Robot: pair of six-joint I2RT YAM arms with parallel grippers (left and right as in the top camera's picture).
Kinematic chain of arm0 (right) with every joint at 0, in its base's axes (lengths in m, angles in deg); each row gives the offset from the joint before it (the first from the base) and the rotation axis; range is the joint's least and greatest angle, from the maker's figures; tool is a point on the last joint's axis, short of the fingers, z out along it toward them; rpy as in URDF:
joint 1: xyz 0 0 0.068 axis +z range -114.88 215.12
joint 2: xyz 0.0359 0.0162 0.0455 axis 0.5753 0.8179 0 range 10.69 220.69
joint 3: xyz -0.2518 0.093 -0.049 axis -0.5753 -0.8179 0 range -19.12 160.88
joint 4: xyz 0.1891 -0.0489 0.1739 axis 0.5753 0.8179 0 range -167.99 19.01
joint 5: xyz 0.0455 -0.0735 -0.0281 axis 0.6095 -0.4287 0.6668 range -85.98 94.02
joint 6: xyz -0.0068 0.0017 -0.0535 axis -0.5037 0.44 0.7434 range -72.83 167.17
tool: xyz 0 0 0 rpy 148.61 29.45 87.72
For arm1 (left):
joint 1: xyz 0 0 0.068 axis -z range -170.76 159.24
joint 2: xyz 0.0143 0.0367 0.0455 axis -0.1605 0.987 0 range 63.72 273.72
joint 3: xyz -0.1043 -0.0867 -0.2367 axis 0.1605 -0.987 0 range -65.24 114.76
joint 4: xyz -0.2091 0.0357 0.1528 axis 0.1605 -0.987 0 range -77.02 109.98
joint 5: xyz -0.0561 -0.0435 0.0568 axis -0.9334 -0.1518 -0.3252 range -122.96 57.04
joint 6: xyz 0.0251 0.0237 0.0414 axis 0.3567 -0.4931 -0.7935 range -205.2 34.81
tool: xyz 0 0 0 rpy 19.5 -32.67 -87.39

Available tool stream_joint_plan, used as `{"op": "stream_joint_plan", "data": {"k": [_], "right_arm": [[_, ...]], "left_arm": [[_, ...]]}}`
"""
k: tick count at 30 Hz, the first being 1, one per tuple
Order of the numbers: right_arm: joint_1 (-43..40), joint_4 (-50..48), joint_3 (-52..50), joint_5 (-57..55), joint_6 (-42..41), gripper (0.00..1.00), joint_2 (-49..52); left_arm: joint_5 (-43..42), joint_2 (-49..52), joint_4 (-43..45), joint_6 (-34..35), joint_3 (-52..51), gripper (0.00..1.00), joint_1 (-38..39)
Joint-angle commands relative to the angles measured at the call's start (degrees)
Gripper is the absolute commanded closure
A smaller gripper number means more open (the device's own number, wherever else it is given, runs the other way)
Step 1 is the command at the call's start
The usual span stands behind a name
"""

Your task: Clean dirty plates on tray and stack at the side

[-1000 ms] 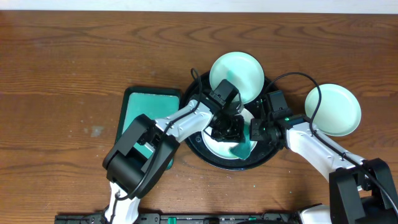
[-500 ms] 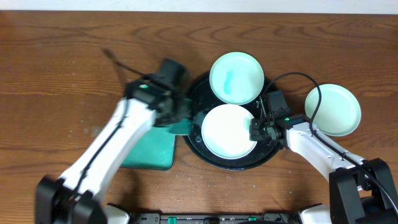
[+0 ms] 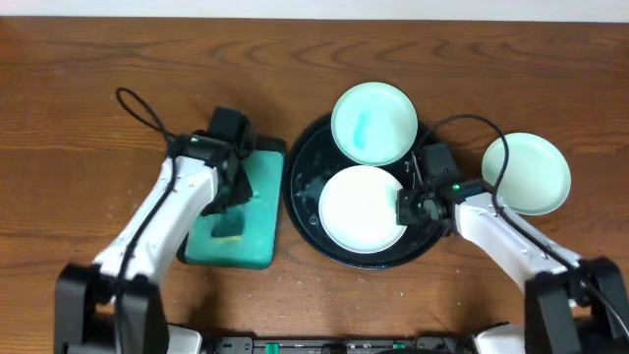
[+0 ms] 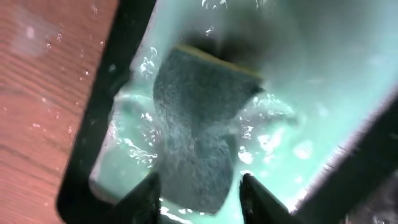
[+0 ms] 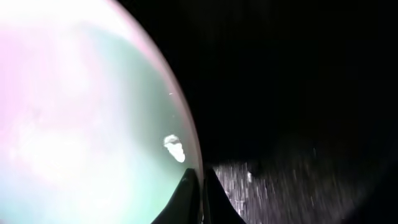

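Next, my right gripper rises, carries its plate onto the pale-mint plate and releases it, since that one lies to the gripper's right in the overhead view.
The round black tray (image 3: 300, 177) holds two plates. The far plate (image 3: 373, 123) has a teal smear, and the near plate (image 3: 362, 206) looks plain white. My right gripper (image 3: 405, 206) is shut on the near plate's right rim, and the right wrist view shows the thin rim pinched between the fingers of that gripper (image 5: 200, 186). A third pale-mint plate (image 3: 526, 173) rests on the wood to the right. My left gripper (image 4: 199, 202) hangs open over the teal tray (image 3: 260, 236), its fingers either side of a dark sponge (image 4: 199, 137) lying in the teal liquid.
The rectangular teal tray's black rim (image 4: 106, 124) lies left of the round tray, nearly touching it. Cables loop above each arm. Bare wood tabletop (image 3: 88, 118) spreads far left and along the back.
My left arm swung left from the round tray to the teal tray with the sponge, then opened and released it there. The near plate is now uncovered. The right arm held still.
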Motion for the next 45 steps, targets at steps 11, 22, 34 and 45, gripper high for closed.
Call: {"op": "stream_joint_plan", "data": {"k": [11, 22, 34, 45], "right_arm": [[14.38, -18.45, 12.96, -2.97, 5.86, 0.99, -13.38], [34.51, -52.76, 12.96, -30.60, 29.55, 0.99, 6.01], [44.04, -58.97, 12.96, -42.34, 50.82, 0.99, -3.45], [45.31, -61.92, 12.96, -41.92, 58.07, 0.99, -5.46]], "left_arm": [[-2.47, -35.87, -0.96, -0.87, 5.25, 0.30, -0.35], [-2.45, -46.42, -1.07, -0.90, 5.22, 0.22, -0.35], [-2.45, -46.31, -1.18, -0.90, 5.22, 0.21, -0.35], [-2.45, -46.31, -1.18, -0.90, 5.22, 0.21, -0.35]]}}
